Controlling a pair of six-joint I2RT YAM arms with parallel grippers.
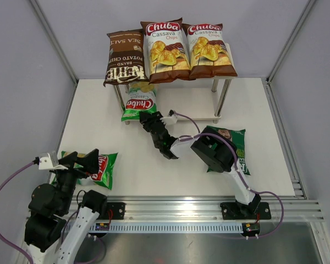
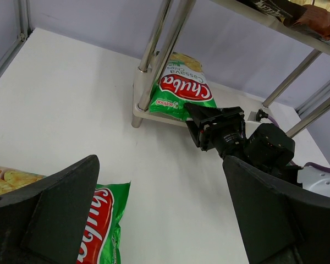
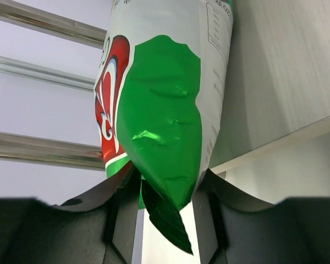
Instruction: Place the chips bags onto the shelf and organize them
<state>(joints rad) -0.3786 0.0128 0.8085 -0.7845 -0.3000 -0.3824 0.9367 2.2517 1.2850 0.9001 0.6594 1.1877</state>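
The second light green Chuba bag, still off the shelf, gets my left gripper's open fingers lowered onto its near edge by the lettering next.
The shelf stands at the back. Its top board holds the dark brown Kettle bag and two white-brown Chuba Cassava bags. A light green Chuba bag lies on the left of the lower board, its near end hanging out. My right gripper is letting go of that end; it also shows in the left wrist view. My left gripper is open above the second light green Chuba bag at the front left. The dark green REAL bag lies partly under the right arm.
The shelf's metal legs stand beside the held bag. Its pale lower board lies right of the bag. Grey walls enclose the white table. An aluminium rail runs along the near edge.
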